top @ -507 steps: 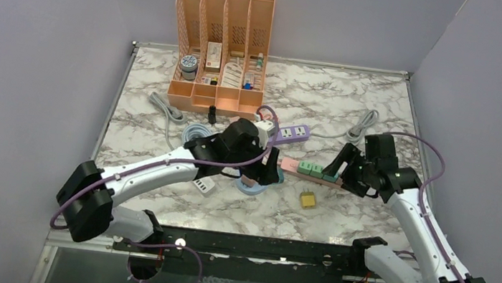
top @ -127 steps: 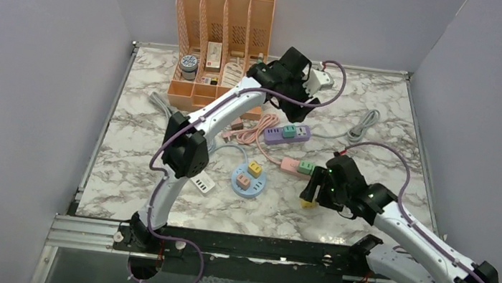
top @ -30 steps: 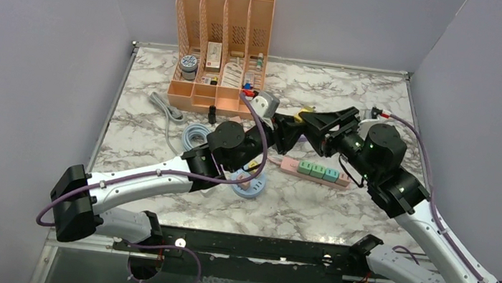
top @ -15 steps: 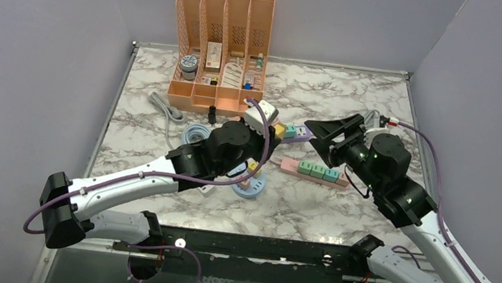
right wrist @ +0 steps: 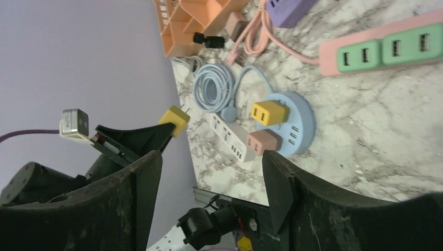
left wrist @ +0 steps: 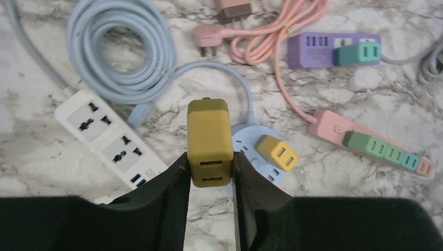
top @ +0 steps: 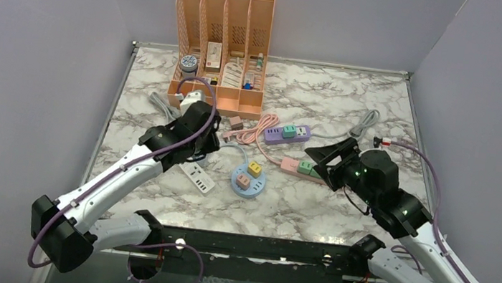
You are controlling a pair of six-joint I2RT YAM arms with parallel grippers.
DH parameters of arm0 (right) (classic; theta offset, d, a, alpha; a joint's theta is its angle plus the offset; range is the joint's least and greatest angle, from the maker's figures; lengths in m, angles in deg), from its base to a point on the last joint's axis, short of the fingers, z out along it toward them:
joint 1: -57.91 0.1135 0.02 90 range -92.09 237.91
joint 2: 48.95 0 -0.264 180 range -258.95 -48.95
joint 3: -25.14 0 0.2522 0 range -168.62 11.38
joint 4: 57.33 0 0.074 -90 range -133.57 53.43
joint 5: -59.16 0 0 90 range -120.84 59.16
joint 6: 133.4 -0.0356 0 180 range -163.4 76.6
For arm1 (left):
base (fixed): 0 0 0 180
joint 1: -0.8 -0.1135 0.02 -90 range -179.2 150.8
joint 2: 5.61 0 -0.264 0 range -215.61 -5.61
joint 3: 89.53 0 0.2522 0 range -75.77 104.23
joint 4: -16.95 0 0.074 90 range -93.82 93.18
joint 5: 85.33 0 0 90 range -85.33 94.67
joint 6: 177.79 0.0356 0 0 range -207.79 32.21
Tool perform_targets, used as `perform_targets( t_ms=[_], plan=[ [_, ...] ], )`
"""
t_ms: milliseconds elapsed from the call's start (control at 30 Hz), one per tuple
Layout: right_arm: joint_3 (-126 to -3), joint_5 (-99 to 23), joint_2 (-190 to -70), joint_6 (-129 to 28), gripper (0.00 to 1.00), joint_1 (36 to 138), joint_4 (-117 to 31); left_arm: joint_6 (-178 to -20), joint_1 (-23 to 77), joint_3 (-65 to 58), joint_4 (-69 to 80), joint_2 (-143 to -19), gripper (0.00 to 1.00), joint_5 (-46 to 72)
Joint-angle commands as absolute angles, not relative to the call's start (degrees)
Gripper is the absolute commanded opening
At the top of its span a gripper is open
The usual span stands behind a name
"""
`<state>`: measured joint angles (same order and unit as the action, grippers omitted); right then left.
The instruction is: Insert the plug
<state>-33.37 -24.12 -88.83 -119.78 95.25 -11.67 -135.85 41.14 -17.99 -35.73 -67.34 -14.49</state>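
My left gripper turns and lowers the plug onto the white power strip's socket nearest its cable next, then releases the plug, because that socket's holes are empty.
My left gripper (left wrist: 210,160) is shut on a mustard-yellow plug (left wrist: 209,137), which hangs above the marble between the white power strip (left wrist: 103,137) and the round blue power strip (left wrist: 249,148). From the top, that gripper (top: 199,141) hovers just behind the white strip (top: 198,177), and the plug is hidden under it. The plug (right wrist: 174,120) also shows in the right wrist view, pinched in the left fingers. My right gripper (top: 318,163) stands open and holds nothing, raised over the pink power strip (top: 295,166). Its jaws (right wrist: 211,157) are spread wide.
The round blue strip (top: 248,178) carries a yellow adapter (top: 255,167) and a pink one (top: 243,181). Green and teal adapters (left wrist: 384,151) sit in the pink strip. A purple strip (top: 287,133), a blue cable coil (left wrist: 125,47), pink cable (left wrist: 261,31) and the orange organizer (top: 222,37) lie behind.
My left arm swung left and nearer with the plug, from beside the purple strip to the white strip. My right gripper opened, let go of the plug and drew back toward the pink strip.
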Motion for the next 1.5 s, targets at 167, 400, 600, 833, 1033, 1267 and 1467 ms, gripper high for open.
perform_targets(
  t_ms=[167,400,600,833,1033,1267,1467],
  plan=[
    [-28.1,-18.7,-80.1,-119.2,0.7,95.5,1.5,-140.6,25.5,-17.2,-48.4,-73.2,0.0,-3.8],
    [-28.1,-15.8,-76.6,-119.1,0.7,95.5,8.4,-141.8,18.1,-11.9,-53.6,-80.9,0.0,-3.2],
    [-27.0,-16.3,-76.0,-119.1,0.7,95.5,8.7,-144.9,15.7,-7.6,-56.5,-85.9,0.0,-2.2],
    [-27.0,-15.8,-76.0,-118.9,0.7,95.5,8.9,-150.0,15.0,-6.1,-60.3,-88.7,0.0,-0.9],
    [-27.3,-15.5,-75.7,-118.7,0.7,95.5,9.5,-151.5,14.2,-7.2,-60.9,-89.5,0.0,-0.1],
    [-27.1,-15.3,-75.0,-118.6,0.7,95.5,10.2,-151.6,13.3,-8.4,-60.8,-91.0,0.0,0.3],
    [-27.0,-15.1,-74.8,-118.4,0.7,95.5,10.1,-151.8,13.0,-8.5,-60.6,-91.6,0.0,0.2]
  ],
)
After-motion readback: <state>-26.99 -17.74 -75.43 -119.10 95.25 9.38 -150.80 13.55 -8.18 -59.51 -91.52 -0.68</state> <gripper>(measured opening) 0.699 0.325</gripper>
